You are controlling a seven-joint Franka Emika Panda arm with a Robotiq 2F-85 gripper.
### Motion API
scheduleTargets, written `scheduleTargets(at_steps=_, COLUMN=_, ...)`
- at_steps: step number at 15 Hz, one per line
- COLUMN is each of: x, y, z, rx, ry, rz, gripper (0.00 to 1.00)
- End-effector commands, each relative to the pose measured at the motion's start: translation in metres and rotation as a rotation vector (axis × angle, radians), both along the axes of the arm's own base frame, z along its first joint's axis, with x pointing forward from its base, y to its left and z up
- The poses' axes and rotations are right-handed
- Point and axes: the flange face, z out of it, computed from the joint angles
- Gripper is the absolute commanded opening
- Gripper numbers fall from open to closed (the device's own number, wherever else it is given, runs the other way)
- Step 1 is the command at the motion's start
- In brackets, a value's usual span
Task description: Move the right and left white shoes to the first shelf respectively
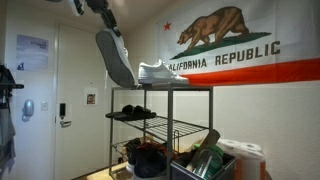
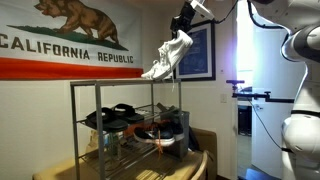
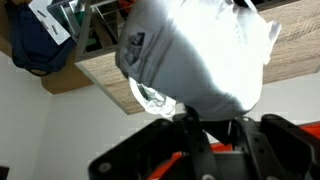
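I should next lower the shoe in my gripper toward the flag, onto the shelf [image 2: 142, 79] beside the first shoe below. The shoe hangs toe down, so I need to tilt it level and then let it go.
One white shoe [image 1: 160, 71] lies on its sole on the first shelf [image 1: 190, 88] of the dark metal rack; it also shows in an exterior view [image 2: 151, 72] on that shelf [image 2: 100, 83]. My gripper [image 1: 107, 22] [image 2: 185, 24] is shut on the other white shoe [image 1: 116, 58] [image 2: 177, 50]. It hangs steeply tilted, toe down, over the shelf's end, close beside the first shoe. In the wrist view the held shoe [image 3: 200, 50] fills the top of the picture above my fingers [image 3: 210, 122].
Dark shoes [image 1: 132, 112] [image 2: 115, 117] sit on the rack's lower wire tiers. A bin of clutter [image 1: 205, 162] and a paper roll [image 1: 246, 156] stand beside the rack. A flag [image 1: 240, 45] hangs on the wall behind, near a door [image 1: 75, 100].
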Motion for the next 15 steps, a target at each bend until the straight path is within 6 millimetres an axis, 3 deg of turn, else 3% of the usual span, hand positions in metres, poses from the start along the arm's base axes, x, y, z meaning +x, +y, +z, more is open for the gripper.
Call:
scheduleTargets(at_steps=1, x=0.012, y=-0.005, z=0.029, rx=0.078, ry=-0.032, rz=-0.046, gripper=0.07)
scheduleTargets(at_steps=6, x=0.032, y=0.004, z=0.04, rx=0.117, ry=-0.078, rz=-0.057, gripper=0.06)
scheduleTargets(at_steps=10, x=0.066, y=0.025, z=0.019, rx=0.111, ry=-0.108, rz=-0.068, gripper=0.07)
scheduleTargets(at_steps=15, x=0.116, y=0.036, z=-0.003, rx=0.138, ry=-0.259, rz=-0.152, gripper=0.07)
